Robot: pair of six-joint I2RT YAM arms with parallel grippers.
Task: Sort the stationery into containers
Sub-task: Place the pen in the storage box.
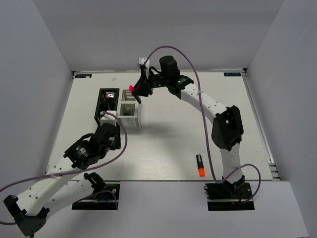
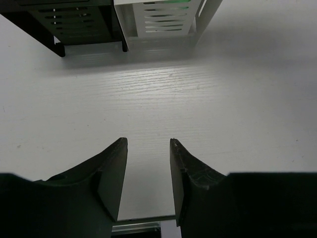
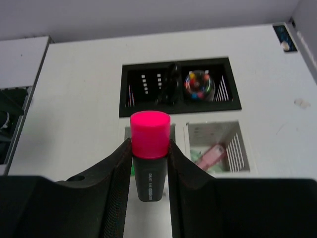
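Observation:
My right gripper will next move down and to its left in the top view to free the marker, as the white organiser's near section point(image 1: 128, 109) lies below it that way.
My right gripper point(image 1: 136, 90) point(image 3: 150, 141) is shut on a black marker with a pink cap point(image 3: 150, 134), cap pointing up, held above the white mesh organiser point(image 1: 130, 121) point(image 3: 237, 151). In the right wrist view a pink capsule point(image 3: 213, 153) and green pieces lie in its right compartment. The black organiser point(image 1: 99, 106) point(image 3: 129, 111) stands beside it and holds black-handled scissors point(image 3: 171, 84). An orange-capped marker point(image 1: 199, 165) lies on the table near the right arm's base. My left gripper point(image 1: 111, 126) point(image 2: 147, 141) is open and empty, well above the table just in front of both organisers.
A round multicoloured item point(image 3: 198, 84) sits in the black organiser's right compartment. Both organisers show at the top of the left wrist view, black point(image 2: 74, 25) and white point(image 2: 158, 20). Grey walls enclose the table on three sides.

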